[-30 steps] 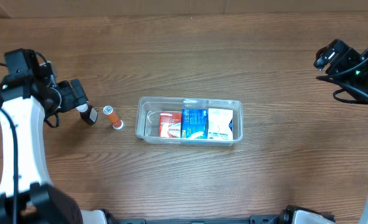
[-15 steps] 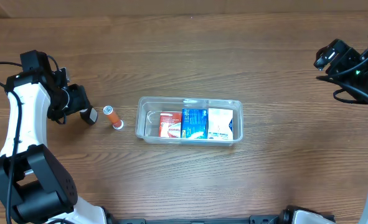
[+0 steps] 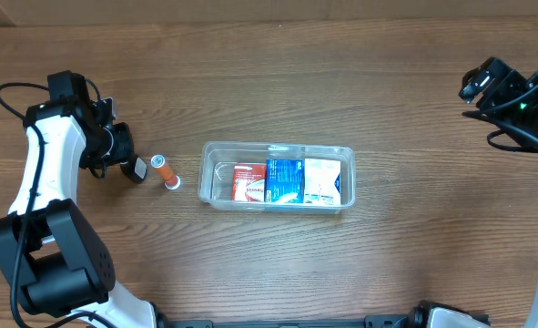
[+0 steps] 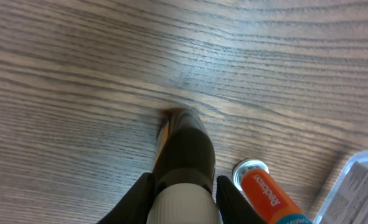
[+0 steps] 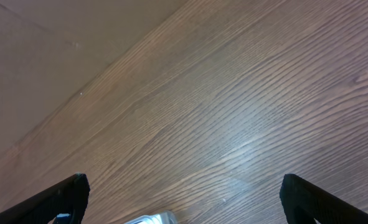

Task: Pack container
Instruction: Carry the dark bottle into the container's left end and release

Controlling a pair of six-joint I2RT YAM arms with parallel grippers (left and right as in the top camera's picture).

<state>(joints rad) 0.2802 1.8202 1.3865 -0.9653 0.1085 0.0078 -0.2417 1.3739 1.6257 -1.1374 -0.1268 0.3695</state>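
Observation:
The container's end beside the red-white box is empty. My left gripper next needs to go up, move past the orange tube, and lower the bottle in there to let it go.
The clear container lies mid-table with three boxes inside: red-white, blue and white. Left of it, my left gripper is shut on a small dark bottle with a white cap, which is held upright between the black jaws. An orange Redoxon tube stands upright just right of that bottle, apart from it; it also shows in the left wrist view. My right gripper hovers at the far right, open and holding nothing.
A corner of the container shows at the right edge of the left wrist view, and another corner of the container at the bottom of the right wrist view. Bare wooden tabletop surrounds everything.
The left jaws have shut from wide open onto the dark bottle. The left arm's elbow swung up and to the right. The right arm has not moved.

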